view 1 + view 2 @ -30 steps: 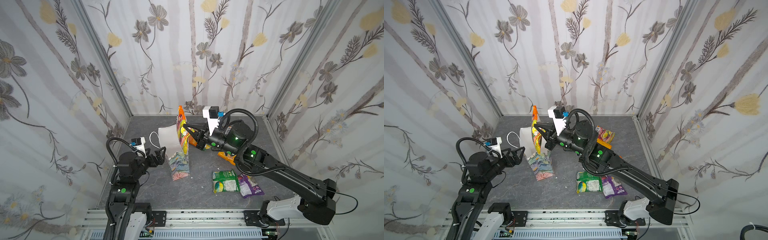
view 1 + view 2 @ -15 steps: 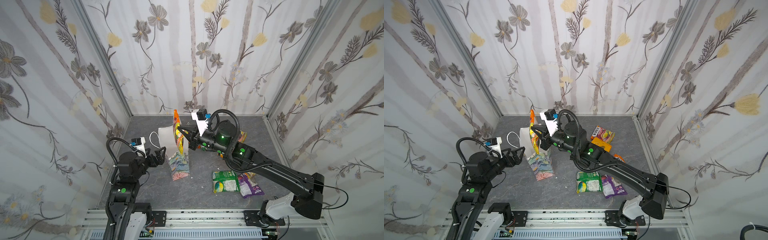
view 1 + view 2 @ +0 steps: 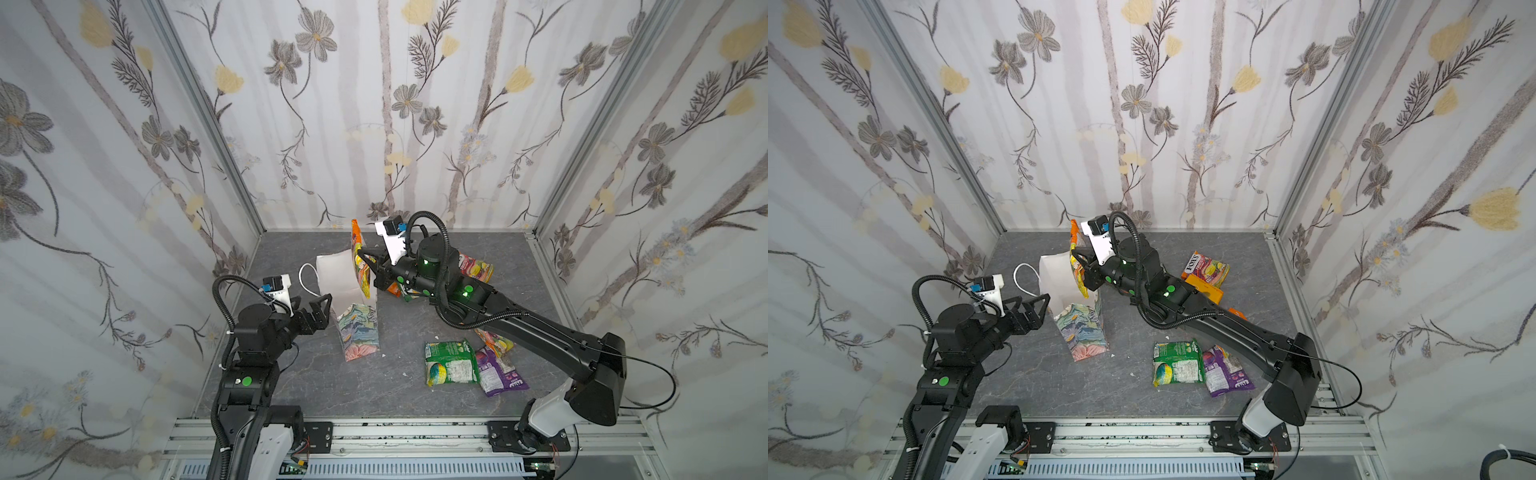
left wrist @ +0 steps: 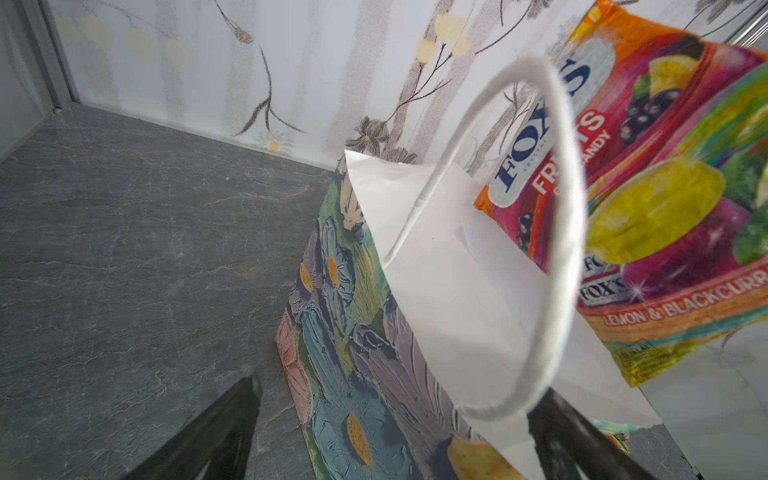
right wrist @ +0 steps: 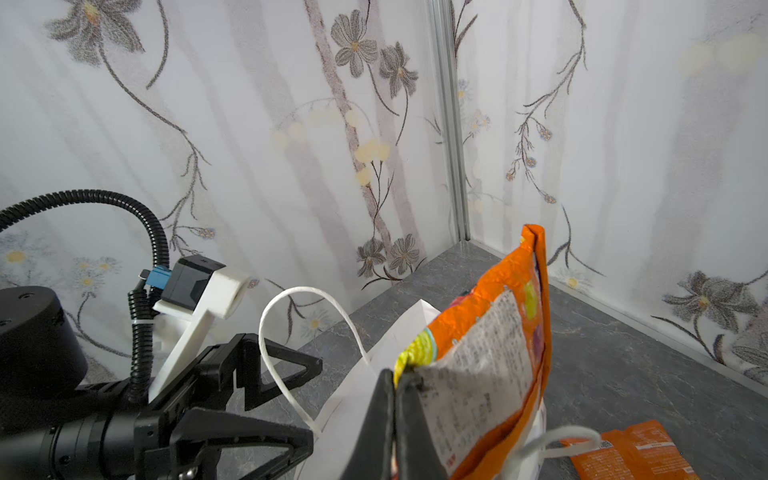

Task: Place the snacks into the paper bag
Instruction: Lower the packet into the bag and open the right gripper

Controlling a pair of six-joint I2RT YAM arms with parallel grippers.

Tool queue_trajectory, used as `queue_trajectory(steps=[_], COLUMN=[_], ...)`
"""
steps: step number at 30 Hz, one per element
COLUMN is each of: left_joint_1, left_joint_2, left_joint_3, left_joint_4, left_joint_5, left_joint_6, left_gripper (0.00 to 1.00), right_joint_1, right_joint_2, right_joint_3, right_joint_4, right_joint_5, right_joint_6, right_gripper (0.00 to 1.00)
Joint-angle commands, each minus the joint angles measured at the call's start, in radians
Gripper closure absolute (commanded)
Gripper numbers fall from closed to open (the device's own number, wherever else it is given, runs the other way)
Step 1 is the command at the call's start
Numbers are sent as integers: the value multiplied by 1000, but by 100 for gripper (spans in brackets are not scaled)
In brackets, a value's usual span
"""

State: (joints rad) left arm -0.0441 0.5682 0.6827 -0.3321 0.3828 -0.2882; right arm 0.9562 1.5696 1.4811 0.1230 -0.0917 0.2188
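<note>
Much of the packet is still above the bag's rim, so my right gripper will next go down toward the bag's white opening (image 3: 346, 288) (image 5: 348, 412) below it and let go of the packet's edge.
The floral paper bag (image 3: 358, 332) (image 3: 1082, 334) stands upright mid-table with its white mouth open. My right gripper (image 3: 362, 254) (image 3: 1076, 254) (image 5: 398, 379) is shut on the edge of an orange FOX'S snack packet (image 3: 360, 270) (image 5: 494, 365) (image 4: 665, 187). It holds the packet upright, with the lower end hanging above the bag's mouth. My left gripper (image 3: 322, 301) (image 3: 1040, 300) (image 4: 395, 419) is open at the bag's left side. The bag's near wall (image 4: 374, 332) and a white cord handle (image 4: 559, 216) lie between its fingers.
A green packet (image 3: 451, 366) and a purple packet (image 3: 498, 372) lie at front right. A pink-and-yellow packet (image 3: 1206, 268) and an orange packet (image 3: 1204, 289) lie at back right. Another packet (image 3: 494, 341) peeks from under the right arm. Walls enclose three sides.
The right arm has carried the orange packet leftward over the bag, its end still above the mouth. The left arm and the bag have not moved.
</note>
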Motion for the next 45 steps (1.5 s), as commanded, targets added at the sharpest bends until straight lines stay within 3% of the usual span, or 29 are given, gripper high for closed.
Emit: queue_trajectory(steps=[1,45], left_joint_1=[1,1], left_joint_2=[1,27], left_joint_3=[-3,-4], left_joint_4=[41,39], left_joint_5=[12,8], left_joint_6=[5,6], left_gripper=[0,0], right_joint_1=[0,94], right_joint_2=[9,-54], right_joint_3=[11,-58], right_joint_4=[25,-72], right_joint_5=[44,316], right_joint_6=[-9,-67], right_gripper=[100,99])
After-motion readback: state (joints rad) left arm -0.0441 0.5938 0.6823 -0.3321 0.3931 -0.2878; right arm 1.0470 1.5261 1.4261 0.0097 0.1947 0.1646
